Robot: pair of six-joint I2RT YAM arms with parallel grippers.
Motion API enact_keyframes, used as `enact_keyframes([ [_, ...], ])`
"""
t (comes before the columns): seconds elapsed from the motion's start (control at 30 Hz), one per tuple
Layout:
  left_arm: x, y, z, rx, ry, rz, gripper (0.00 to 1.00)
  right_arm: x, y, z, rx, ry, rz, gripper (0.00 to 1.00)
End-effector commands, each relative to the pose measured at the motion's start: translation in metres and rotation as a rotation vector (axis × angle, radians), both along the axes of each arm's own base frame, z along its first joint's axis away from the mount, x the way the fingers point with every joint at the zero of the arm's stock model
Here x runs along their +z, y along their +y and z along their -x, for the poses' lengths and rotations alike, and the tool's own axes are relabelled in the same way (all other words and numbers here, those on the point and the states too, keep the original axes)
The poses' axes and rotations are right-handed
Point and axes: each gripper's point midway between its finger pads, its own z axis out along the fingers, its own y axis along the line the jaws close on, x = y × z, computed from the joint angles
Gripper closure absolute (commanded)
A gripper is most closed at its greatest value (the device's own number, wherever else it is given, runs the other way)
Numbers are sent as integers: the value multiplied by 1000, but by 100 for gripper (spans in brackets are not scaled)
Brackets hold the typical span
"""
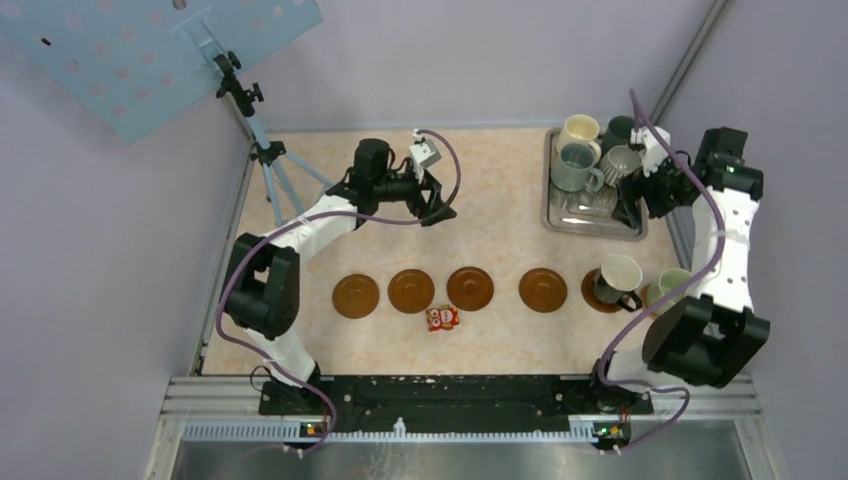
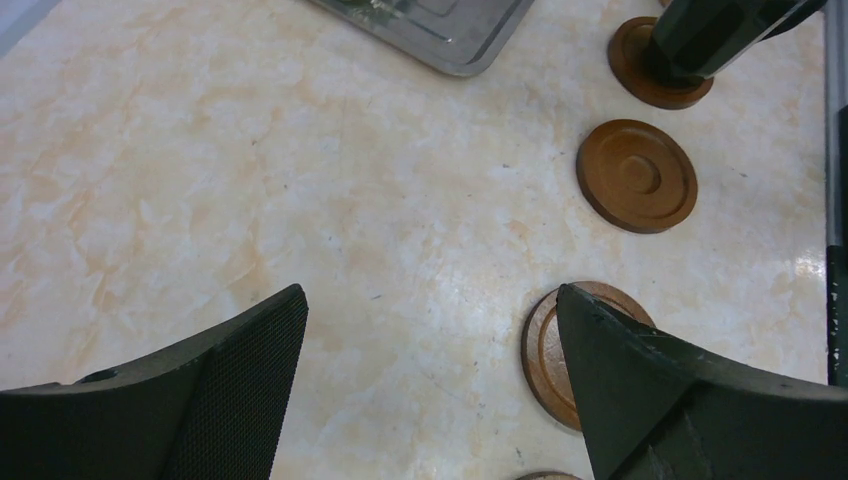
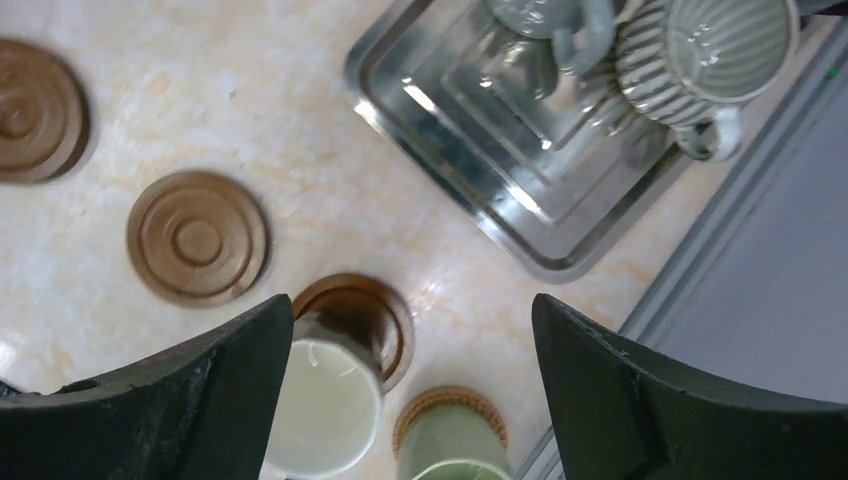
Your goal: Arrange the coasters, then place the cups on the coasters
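I will move my right gripper away from my base next, down onto the handle of the ribbed grey cup.
Four bare brown coasters (image 1: 470,288) lie in a row across the table. A fifth coaster (image 3: 388,318) carries a cream-lined cup (image 1: 619,274), and a pale green cup (image 1: 666,289) stands on another disc (image 3: 450,398) at the far right. Several more cups (image 1: 576,167) stand at the back of the metal tray (image 1: 592,226), among them a ribbed grey one (image 3: 712,48). My left gripper (image 1: 438,207) hangs open above bare table behind the row, holding nothing (image 2: 430,300). My right gripper (image 1: 631,205) is open over the tray's right front corner, empty, above the two placed cups (image 3: 412,305).
A small red-and-white packet (image 1: 442,318) lies just in front of the coaster row. A camera tripod (image 1: 266,152) and a perforated blue panel (image 1: 150,50) stand at the back left. A wall rail (image 1: 690,60) runs close along the table's right edge.
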Motion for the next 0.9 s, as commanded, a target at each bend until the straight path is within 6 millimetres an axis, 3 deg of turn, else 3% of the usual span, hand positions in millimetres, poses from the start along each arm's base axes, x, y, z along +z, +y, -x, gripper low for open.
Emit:
enact_keyframes([
  [0.0,-5,19,-9,90,12,-121,1,19,-29,-66,-171,-70,-10,13],
  [0.07,-7,28,-5,102,17,-164,1,11,-43,-83,-171,-56,33,13],
  [0.3,-2,51,6,137,-19,-246,1,-48,-98,-132,-60,42,257,13],
  [0.43,1,57,18,96,27,-278,1,-63,-122,-171,-45,2,307,14],
  [0.7,6,65,24,82,64,-296,1,-93,-149,-228,-30,1,336,14],
  [0.87,6,70,29,84,69,-313,1,-119,-147,-233,43,15,351,14],
])
